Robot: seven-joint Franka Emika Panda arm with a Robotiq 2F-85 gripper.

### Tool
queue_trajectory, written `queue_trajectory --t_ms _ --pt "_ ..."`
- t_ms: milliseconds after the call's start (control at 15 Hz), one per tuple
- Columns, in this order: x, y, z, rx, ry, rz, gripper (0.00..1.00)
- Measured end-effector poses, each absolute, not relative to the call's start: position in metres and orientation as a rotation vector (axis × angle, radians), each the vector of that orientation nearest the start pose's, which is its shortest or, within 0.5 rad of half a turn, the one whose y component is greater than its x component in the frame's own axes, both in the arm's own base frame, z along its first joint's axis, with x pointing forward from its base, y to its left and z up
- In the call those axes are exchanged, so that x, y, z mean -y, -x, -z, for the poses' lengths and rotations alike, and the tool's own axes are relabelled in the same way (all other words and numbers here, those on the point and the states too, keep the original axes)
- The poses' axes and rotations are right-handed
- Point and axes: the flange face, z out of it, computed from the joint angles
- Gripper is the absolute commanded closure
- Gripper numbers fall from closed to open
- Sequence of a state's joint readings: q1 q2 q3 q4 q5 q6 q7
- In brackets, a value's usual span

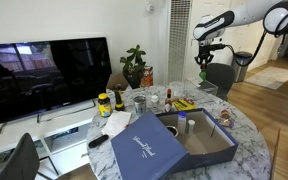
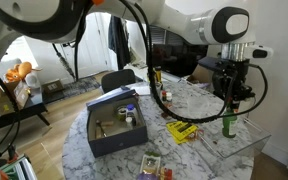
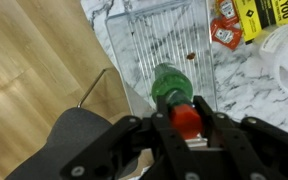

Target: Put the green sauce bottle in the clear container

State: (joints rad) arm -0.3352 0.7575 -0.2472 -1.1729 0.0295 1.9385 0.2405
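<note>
The gripper moves down toward the container's end by the packets next and releases the bottle's reddish top, since that end lies below, on the packets' side.
My gripper (image 3: 184, 125) is shut on the reddish top of the green sauce bottle (image 3: 169, 88), which hangs upright below the fingers. In both exterior views the gripper (image 1: 204, 58) (image 2: 230, 100) holds the bottle (image 1: 204, 73) (image 2: 228, 125) at the table's edge. The clear container (image 3: 159, 40) lies right under the bottle in the wrist view, with the bottle over its near wall. The container also shows faintly in the exterior views (image 1: 207, 89) (image 2: 239, 152). I cannot tell whether the bottle's base is inside its rim.
A large navy blue box (image 1: 189, 140) (image 2: 106, 125) with its lid beside it fills the table's middle. Yellow and red sauce packets (image 2: 181, 131) (image 3: 232, 22) lie next to the container. A yellow-labelled jar (image 1: 104, 104), a grey cup (image 1: 139, 102) and a red-brown bottle (image 1: 168, 97) stand farther off. A dark chair (image 1: 222, 78) stands by the table's edge.
</note>
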Motion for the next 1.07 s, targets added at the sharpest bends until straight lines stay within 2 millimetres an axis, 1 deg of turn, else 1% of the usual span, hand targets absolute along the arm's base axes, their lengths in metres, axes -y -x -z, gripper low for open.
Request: queue_trajectory --t_ms 267,467,733,1067 --pt "0.375 -0.652 -0.317 -1.238 2.962 -0.06 0.92" --pt "0.382 -0.646 -0.296 -1.26 2.902 -0.094 0.92" --pt "0.388 -0.641 -0.282 -1.267 2.882 -0.121 0.92" --pt "0.382 -0.644 -0.271 -1.252 2.883 -0.144 0.92"
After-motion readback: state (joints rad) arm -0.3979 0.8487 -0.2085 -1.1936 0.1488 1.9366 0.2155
